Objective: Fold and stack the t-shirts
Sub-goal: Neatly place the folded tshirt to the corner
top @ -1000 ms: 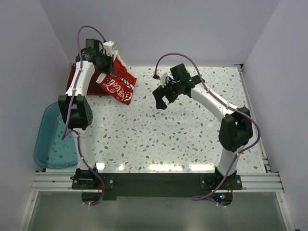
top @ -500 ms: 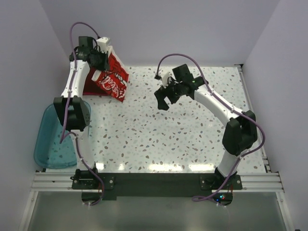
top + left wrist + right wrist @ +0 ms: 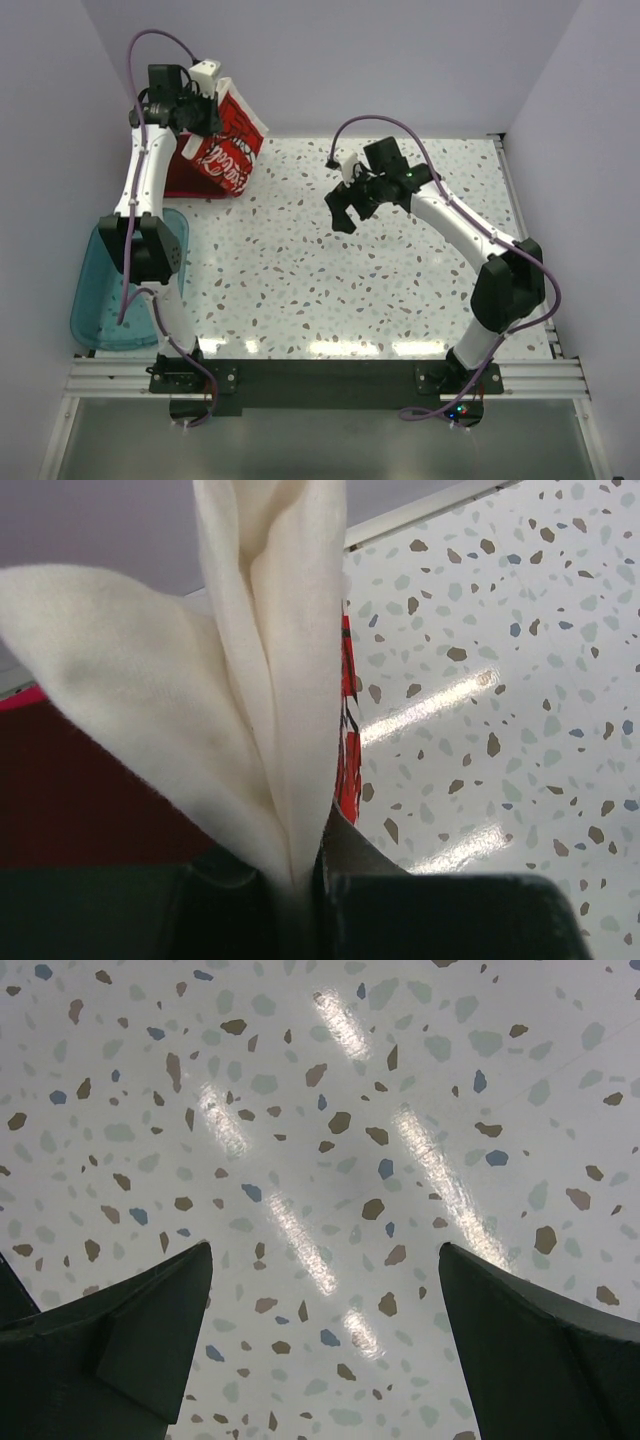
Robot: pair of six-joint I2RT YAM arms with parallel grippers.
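Note:
I will move my left gripper down and to the left in the top view and release on the dark red t-shirt (image 3: 90, 790) below it, because the cream-white t-shirt's print hangs over.
My left gripper (image 3: 205, 105) is raised at the far left corner, shut on a bunched fold of the cream-white t-shirt (image 3: 232, 140), which hangs with its red print panel and white script facing out. In the left wrist view the cream cloth (image 3: 270, 680) is pinched between the jaws of the left gripper (image 3: 300, 880), with a strip of the red print (image 3: 347, 740) beside it. Under it a dark red t-shirt lies folded on the table; the same dark red t-shirt (image 3: 80, 790) shows below the wrist. My right gripper (image 3: 345, 207) hovers open over mid-table, and the right gripper (image 3: 325, 1260) has only bare speckled tabletop between its fingers (image 3: 150, 1330).
A translucent teal tub (image 3: 115, 290) sits at the table's left edge beside the left arm. The terrazzo tabletop (image 3: 330, 290) stretches between the arms. Walls close in the left, back and right sides.
My left gripper has carried the cream-white t-shirt up and to the left, back over the dark red t-shirt. My right gripper has shifted slightly and stays open.

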